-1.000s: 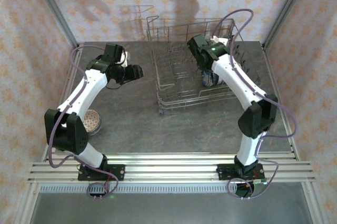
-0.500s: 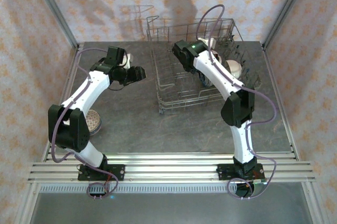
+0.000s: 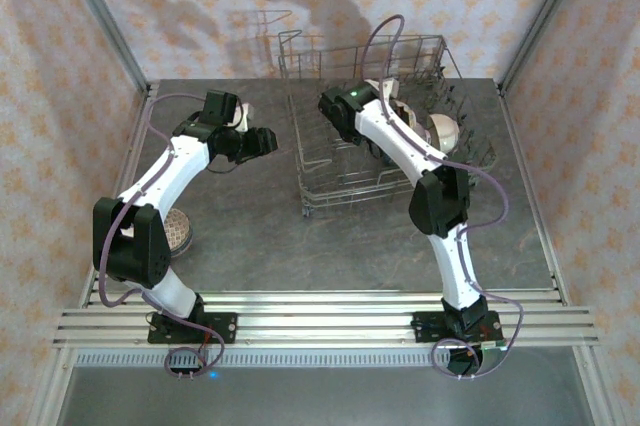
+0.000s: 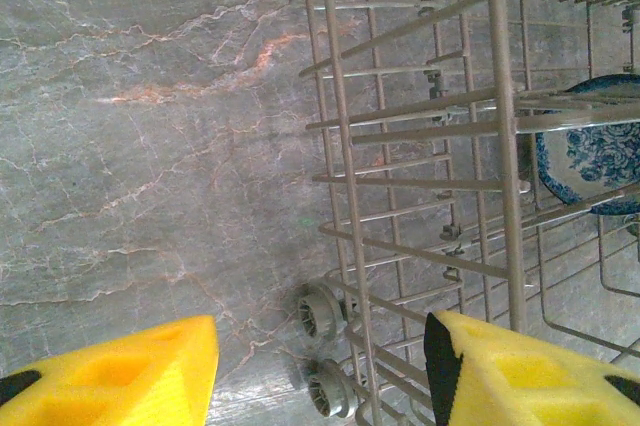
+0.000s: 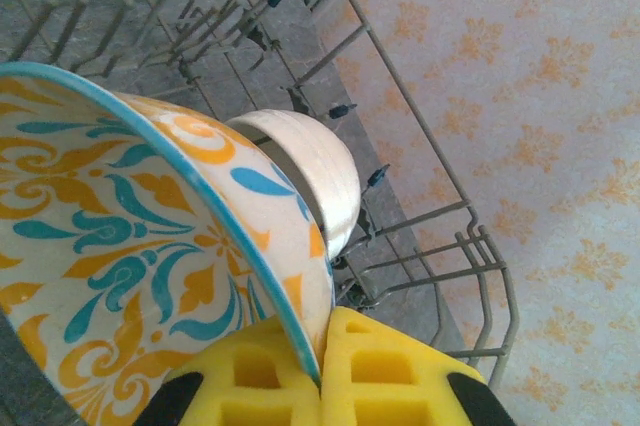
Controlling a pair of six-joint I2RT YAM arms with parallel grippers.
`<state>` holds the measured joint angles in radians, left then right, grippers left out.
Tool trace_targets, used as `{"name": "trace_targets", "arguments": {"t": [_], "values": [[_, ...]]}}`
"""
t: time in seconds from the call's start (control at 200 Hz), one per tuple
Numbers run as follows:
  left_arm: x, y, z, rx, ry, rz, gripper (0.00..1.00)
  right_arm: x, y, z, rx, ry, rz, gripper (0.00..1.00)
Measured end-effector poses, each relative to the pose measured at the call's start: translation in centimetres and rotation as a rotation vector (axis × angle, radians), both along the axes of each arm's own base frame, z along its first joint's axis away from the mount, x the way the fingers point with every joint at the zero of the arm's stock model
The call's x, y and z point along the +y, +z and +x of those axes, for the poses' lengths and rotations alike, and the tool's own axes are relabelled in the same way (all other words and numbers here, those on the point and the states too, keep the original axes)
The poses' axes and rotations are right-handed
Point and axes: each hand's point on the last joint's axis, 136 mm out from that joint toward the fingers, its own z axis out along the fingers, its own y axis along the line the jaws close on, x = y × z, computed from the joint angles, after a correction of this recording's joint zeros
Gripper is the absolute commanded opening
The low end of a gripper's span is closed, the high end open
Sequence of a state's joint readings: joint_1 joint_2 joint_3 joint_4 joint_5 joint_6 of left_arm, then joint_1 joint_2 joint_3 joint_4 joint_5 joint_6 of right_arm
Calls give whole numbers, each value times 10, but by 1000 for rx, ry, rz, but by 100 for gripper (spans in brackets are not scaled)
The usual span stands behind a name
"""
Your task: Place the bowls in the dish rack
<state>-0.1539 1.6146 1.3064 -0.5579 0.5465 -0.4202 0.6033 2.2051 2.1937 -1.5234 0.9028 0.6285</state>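
Observation:
My right gripper moves down toward the rack's side nearest my left gripper next, before releasing the multicolour bowl, since the cream bowl occupies the rack's opposite side.
My right gripper (image 5: 322, 366) is shut on the rim of a multicolour bowl (image 5: 130, 246) with orange and blue patterns, held tilted inside the dish rack (image 3: 330, 186). Right behind it a cream bowl (image 5: 315, 176) stands on edge among the tines; in the top view the cream bowl (image 3: 444, 130) sits at the rack's right side. A blue patterned bowl (image 4: 590, 156) also stands in the rack. My left gripper (image 4: 320, 366) is open and holds nothing, hovering over the table beside the rack's left wall; from above the left gripper (image 3: 263, 139) is just left of the rack. A pink-speckled bowl (image 3: 177, 230) lies on the table at the left.
The rack's two small grey wheels (image 4: 322, 316) rest on the grey stone table (image 3: 300, 246) right below my left fingers. Patterned walls close in the table on three sides. A metal rail (image 3: 320, 311) runs along the near edge.
The right arm has folded and swung its wrist leftwards inside the rack, uncovering the cream bowl at the right. The left gripper has crept slightly towards the rack.

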Motion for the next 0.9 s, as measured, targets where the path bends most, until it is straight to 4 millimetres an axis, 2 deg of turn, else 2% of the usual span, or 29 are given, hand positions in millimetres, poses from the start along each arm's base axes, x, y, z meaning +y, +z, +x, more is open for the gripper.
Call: {"name": "trace_targets", "arguments": {"t": [0.305, 0.52, 0.901], "values": [[-1, -6, -4, 15, -5, -4, 58, 14, -10, 12, -7, 5, -64, 0], [-3, -5, -4, 14, -15, -15, 58, 23, -10, 15, -31, 30, -131, 0], [-3, -6, -4, 15, -15, -15, 58, 25, -15, 12, -37, 53, -222, 0]]}}
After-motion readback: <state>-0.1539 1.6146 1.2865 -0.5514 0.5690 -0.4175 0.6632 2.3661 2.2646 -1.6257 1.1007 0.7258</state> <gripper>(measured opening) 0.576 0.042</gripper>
